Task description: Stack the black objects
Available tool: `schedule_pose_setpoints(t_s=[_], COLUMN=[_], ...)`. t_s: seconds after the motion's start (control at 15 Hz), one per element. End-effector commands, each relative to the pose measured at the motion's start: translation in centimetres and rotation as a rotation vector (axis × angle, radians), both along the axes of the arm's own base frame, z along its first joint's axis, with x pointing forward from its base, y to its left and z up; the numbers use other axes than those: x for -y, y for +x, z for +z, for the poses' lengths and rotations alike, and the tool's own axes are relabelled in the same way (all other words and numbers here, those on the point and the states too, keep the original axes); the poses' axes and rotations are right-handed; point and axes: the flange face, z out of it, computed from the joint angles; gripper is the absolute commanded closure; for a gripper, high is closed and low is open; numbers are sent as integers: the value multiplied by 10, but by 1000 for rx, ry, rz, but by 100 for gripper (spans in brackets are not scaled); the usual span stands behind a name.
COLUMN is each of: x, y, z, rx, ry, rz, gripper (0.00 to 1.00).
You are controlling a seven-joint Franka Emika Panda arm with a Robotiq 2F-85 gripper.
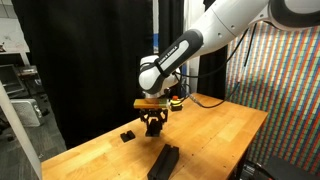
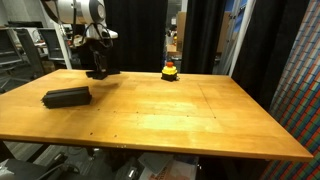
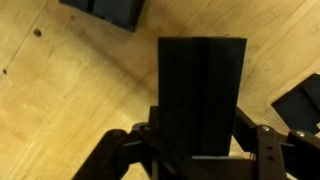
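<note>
The robot needs to carry the bar [image 3: 200, 85] in its gripper toward the top and slightly left in the wrist view next, over the larger slab's bare top [image 3: 114, 8], and lower it there to let go.
In the wrist view my gripper [image 3: 200, 142] is shut on a matte black ridged bar [image 3: 200, 85] that runs out from between the jaws over the wooden table. In both exterior views the gripper [image 1: 152, 124] [image 2: 97, 66] hangs low over the table with this dark piece under it. A larger black slab [image 1: 165, 160] [image 2: 66, 97] lies flat on the table, apart from the gripper. A small black block [image 1: 127, 135] sits close beside the gripper. The wrist view also shows black pieces at the top left [image 3: 105, 8] and the right edge [image 3: 300, 100].
A small yellow object with a red top [image 2: 170, 70] [image 1: 175, 100] stands at the table's far side. A black curtain [image 1: 90, 60] hangs behind the wooden table [image 2: 190, 115]. A colourful patterned wall [image 1: 285, 90] borders one side.
</note>
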Motion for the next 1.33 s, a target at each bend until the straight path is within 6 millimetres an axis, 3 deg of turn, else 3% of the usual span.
schedule_pose_setpoints(t_s=[0.0,0.67,1.27], x=[-16,-59,-70], y=[-44,-129,-170], z=[17,16,8], rx=[53,91,72], ry=[-5,-63,-68], rz=[-108,-324,-345], gripper=[55,55,55])
